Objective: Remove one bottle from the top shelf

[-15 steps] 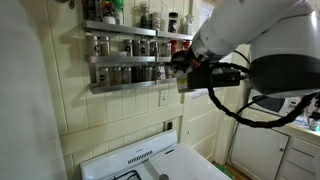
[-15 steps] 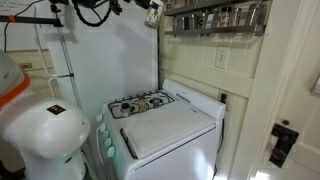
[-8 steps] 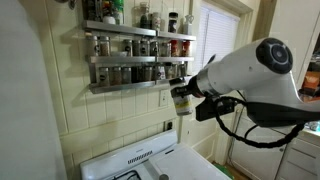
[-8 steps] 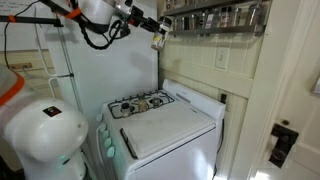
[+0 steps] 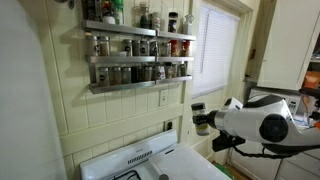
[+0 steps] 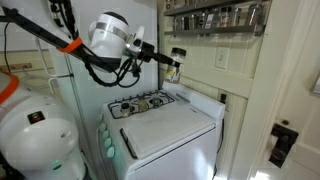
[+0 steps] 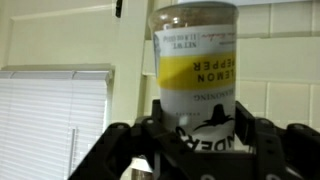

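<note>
The clear, flat white stovetop beside the burners lies below my gripper, so next I should lower the spice bottle (image 5: 200,117) it holds onto that surface and let go.
My gripper (image 7: 196,128) is shut on a spice bottle (image 7: 194,70) with a white and yellow label, seen upside down in the wrist view. In both exterior views the bottle (image 5: 200,117) (image 6: 176,62) is held in the air, well below and away from the rack. The top shelf (image 5: 135,27) is the uppermost tier of the silvery wall rack and still holds several bottles, a green one among them. In an exterior view only the rack's lower part, with bottles, shows at the top.
A white stove (image 6: 165,128) with burners (image 6: 140,103) stands below the rack against the tiled wall. A window with blinds (image 5: 215,60) is beside the rack. A white door frame (image 6: 290,80) is to one side, white cabinets (image 5: 255,150) behind the arm.
The arm has pulled away from the rack and dropped, carrying the bottle from beside the shelves down to mid height above the stove.
</note>
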